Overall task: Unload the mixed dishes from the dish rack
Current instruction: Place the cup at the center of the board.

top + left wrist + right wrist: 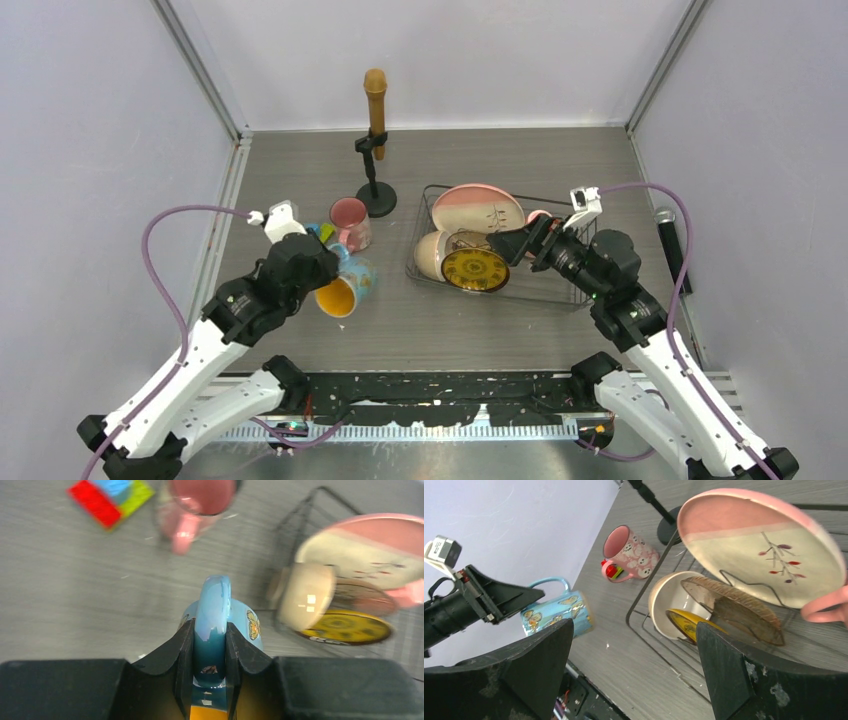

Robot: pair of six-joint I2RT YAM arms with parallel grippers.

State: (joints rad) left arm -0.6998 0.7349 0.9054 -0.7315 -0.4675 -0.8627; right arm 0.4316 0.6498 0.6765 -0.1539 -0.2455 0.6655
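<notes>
The tilted mug will next move with my left gripper away from the rack, be turned upright and come down beside the toy blocks, where the table is empty.
My left gripper is shut on the handle of a blue butterfly mug with a yellow inside, held tilted above the table left of the dish rack. A pink mug stands on the table behind it. In the rack are a large pink-and-cream plate, a cream bowl, a brownish bowl and a small yellow plate. A pink mug handle shows at the rack's right. My right gripper hangs open and empty over the rack.
A black round-based microphone stand rises behind the pink mug. Colourful toy blocks lie left of that mug. Another microphone lies along the right edge. Walls close in the left, right and back.
</notes>
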